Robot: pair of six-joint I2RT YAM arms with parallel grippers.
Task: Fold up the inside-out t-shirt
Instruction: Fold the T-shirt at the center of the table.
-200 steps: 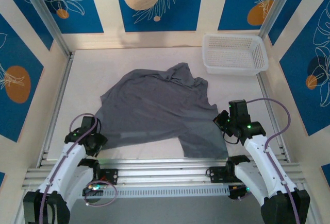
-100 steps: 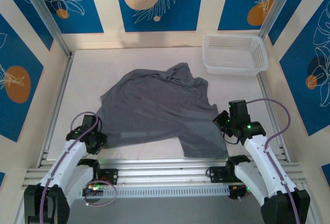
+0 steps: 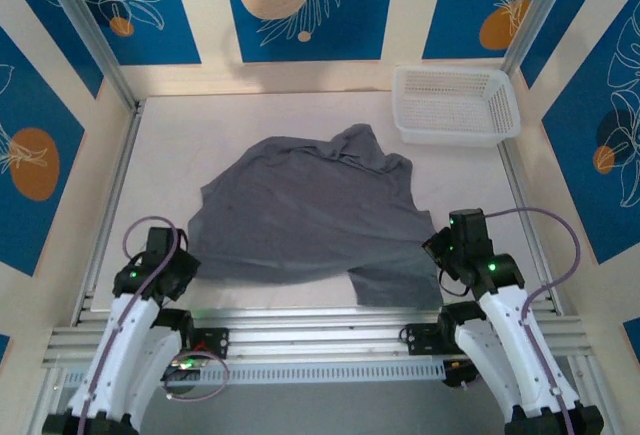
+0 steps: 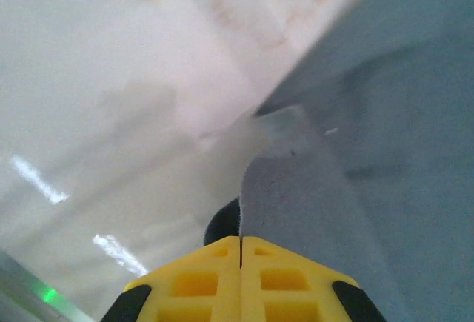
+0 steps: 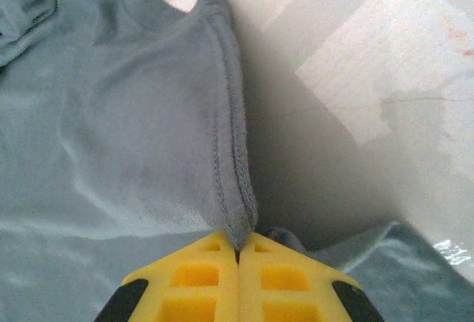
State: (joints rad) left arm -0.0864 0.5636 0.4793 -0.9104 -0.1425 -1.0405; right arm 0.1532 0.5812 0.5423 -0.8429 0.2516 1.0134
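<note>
My right gripper will next release the pinched fold outward, onto the spread cloth by the shirt's side edge.
The inside-out t-shirt (image 3: 300, 210) lies crumpled and partly spread on the white table (image 3: 180, 135), slate-grey, with one flap reaching the near edge. My left gripper (image 3: 188, 258) is at its near-left corner. In the left wrist view the yellow jaws meet, with my left gripper (image 4: 241, 239) shut on a rising edge of the t-shirt (image 4: 355, 152). My right gripper (image 3: 434, 246) is at the shirt's right edge. In the right wrist view my right gripper (image 5: 238, 239) is shut on a stitched hem of the t-shirt (image 5: 133, 129), which stands up from the jaws.
A white plastic basket (image 3: 455, 105) stands at the far right corner of the table. Aluminium rails (image 3: 300, 330) run along the near edge between the arm bases. Walls with blue panels close in the table on three sides.
My left gripper has shut on the shirt's near-left edge. It has risen a little, my right gripper has moved slightly to the right and nearer, and the cloth has shifted slightly with them.
</note>
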